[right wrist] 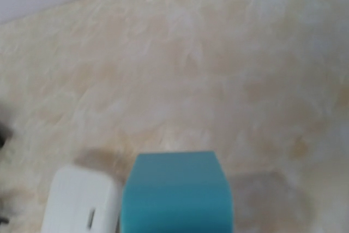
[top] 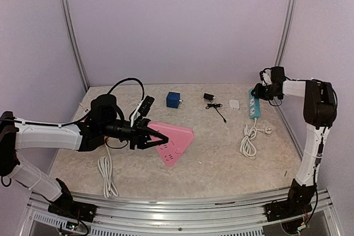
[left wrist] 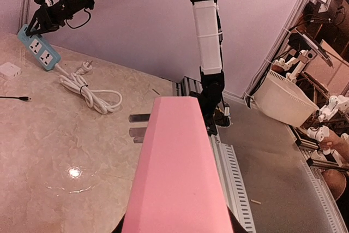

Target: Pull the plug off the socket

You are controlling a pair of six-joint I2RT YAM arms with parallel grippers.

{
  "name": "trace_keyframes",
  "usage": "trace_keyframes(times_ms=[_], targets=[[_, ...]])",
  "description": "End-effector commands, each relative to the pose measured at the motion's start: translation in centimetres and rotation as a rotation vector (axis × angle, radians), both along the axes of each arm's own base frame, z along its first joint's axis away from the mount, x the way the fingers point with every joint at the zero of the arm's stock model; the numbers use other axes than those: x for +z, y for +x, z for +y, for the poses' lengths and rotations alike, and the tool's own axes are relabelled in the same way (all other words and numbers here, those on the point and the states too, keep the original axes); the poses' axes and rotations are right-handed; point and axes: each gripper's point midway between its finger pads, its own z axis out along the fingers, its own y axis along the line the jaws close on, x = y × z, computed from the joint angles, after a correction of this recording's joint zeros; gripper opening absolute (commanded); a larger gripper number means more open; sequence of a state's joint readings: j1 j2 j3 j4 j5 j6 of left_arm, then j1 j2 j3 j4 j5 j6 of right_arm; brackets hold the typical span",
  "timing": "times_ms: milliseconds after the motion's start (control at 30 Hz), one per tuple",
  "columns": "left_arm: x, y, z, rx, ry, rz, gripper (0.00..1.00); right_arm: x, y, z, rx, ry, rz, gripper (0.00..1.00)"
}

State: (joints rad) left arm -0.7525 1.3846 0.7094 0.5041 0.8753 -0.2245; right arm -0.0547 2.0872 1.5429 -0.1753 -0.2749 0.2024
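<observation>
The blue-green power strip's shadow is apart from it, so the right gripper will lower the power strip's raised far end onto the shadowed tabletop below it and let go.
My left gripper (top: pixel 148 135) is shut on a corner of the pink triangular power strip (top: pixel 176 139), which lies left of the table's middle. The strip fills the centre of the left wrist view (left wrist: pixel 177 167). My right gripper (top: pixel 258 92) sits on the far end of a blue-green power strip (top: pixel 254 105) at the back right and appears shut on it. That strip also shows in the left wrist view (left wrist: pixel 43 53) and the right wrist view (right wrist: pixel 177 195). A loose black plug (top: pixel 209 97) with a thin cable lies on the table between the strips.
A blue cube socket (top: pixel 173 99) stands at the back centre. A white adapter (top: pixel 234 104) lies left of the blue-green strip. A coiled white cable (top: pixel 249 139) runs from that strip. Another white cable (top: pixel 107 176) lies front left. Metal rails line the near edge.
</observation>
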Motion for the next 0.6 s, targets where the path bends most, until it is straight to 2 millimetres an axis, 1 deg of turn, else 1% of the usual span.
trace_keyframes(times_ms=[0,33,133,267,367,400,433,467,567], targets=[[0.4,1.2,0.7,0.04,-0.031,-0.005,0.0,-2.0,1.8,-1.1,-0.001,0.049,0.015,0.16],[0.3,1.5,0.8,0.046,-0.031,0.001,0.0,-2.3,2.1,-1.2,-0.004,0.062,0.019,0.22],[0.1,1.9,1.0,0.058,-0.032,0.011,0.0,-2.9,2.5,-1.5,-0.009,0.067,0.03,0.28],[0.0,2.1,1.0,0.07,-0.03,0.018,0.0,-3.6,2.8,-2.4,-0.037,0.067,0.04,0.36],[-0.3,2.5,1.1,0.087,-0.022,0.025,0.0,-4.0,3.0,-3.0,-0.06,0.06,0.055,0.46],[-0.5,2.8,1.1,0.102,-0.017,0.028,0.0,-3.9,3.1,-3.0,-0.06,0.06,0.057,0.54],[-0.6,3.0,1.1,0.116,-0.012,0.034,0.0,-3.9,3.1,-3.2,-0.067,0.055,0.059,0.68],[-0.8,3.4,1.2,0.132,-0.009,0.039,0.0,-3.7,3.2,-3.4,-0.078,0.047,0.057,0.76],[-1.2,4.9,1.5,0.199,0.011,0.058,0.0,-2.8,3.1,-3.9,-0.1,0.023,0.053,0.79]])
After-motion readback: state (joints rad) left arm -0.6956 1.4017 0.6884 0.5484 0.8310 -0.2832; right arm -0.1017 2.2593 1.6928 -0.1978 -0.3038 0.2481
